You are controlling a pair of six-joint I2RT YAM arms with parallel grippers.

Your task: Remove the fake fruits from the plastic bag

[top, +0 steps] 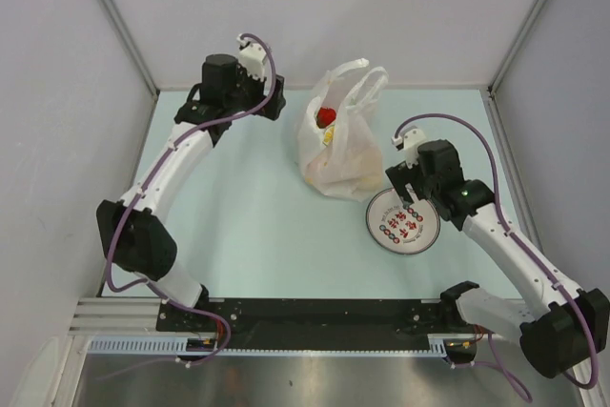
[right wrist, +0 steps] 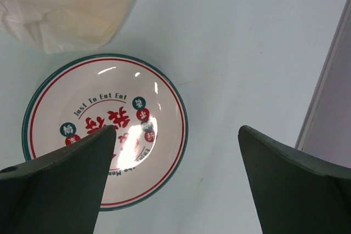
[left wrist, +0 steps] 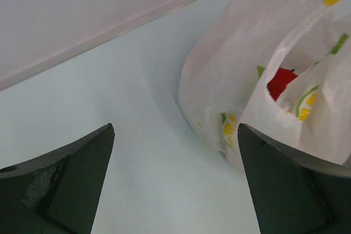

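The left gripper is open and will next move outward onto the bag's loop handle by the bag's back side (top: 345, 69), which stands upright beyond the gripper.
The plastic bag (top: 339, 135) stands at the back middle of the table, its two loop handles up and its mouth open. A red fake fruit (top: 326, 117) shows in the mouth, and orange-yellow shapes show faintly through the lower wall. My left gripper (top: 274, 104) hovers open just left of the bag, not touching it. In the left wrist view the bag (left wrist: 258, 53) fills the right side, the red fruit (left wrist: 281, 81) peeps through its opening, and the left gripper (left wrist: 175, 130) holds nothing. My right gripper (top: 408, 190) is open and empty above the plate, right of the bag (right wrist: 66, 4).
A round white plate (top: 381, 232) with red and green marks lies right of the bag's base; its rim (right wrist: 184, 119) shows under the right gripper (right wrist: 175, 130). Grey walls enclose the table on the left, back and right. Both arm bases sit at the near edge.
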